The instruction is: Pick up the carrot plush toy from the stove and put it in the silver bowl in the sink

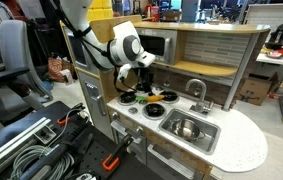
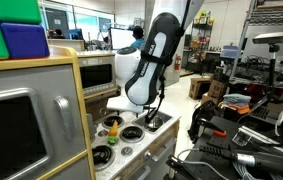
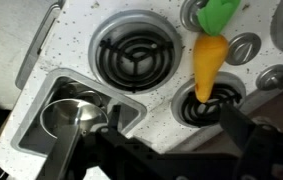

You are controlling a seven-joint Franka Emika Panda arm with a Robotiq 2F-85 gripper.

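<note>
My open gripper lowers and shifts over the carrot's orange body (image 2: 113,130) (image 3: 210,62) next, as that lies below and past the fingers, which still hover clear of it.
The carrot plush toy (image 3: 208,62) lies on the white stove (image 3: 76,50), its green end (image 3: 219,14) at the top and its orange tip over a black burner (image 3: 209,106). My gripper (image 3: 176,138) is open above the stove, its dark fingers on either side just below the carrot's tip, not touching it. The silver bowl (image 3: 65,116) sits in the sink (image 3: 36,95) at the lower left. In an exterior view the gripper (image 1: 138,82) hovers over the stove (image 1: 141,103), with the carrot (image 1: 168,96) beside it and the bowl (image 1: 184,127) in the sink (image 1: 207,138).
A silver faucet (image 1: 196,92) stands behind the sink. A grey microwave-like box (image 1: 156,45) sits behind the stove. A second burner (image 3: 133,55) lies left of the carrot. Silver knobs (image 3: 243,46) are near the carrot's green end. Cables and clutter lie on the black table (image 1: 31,150).
</note>
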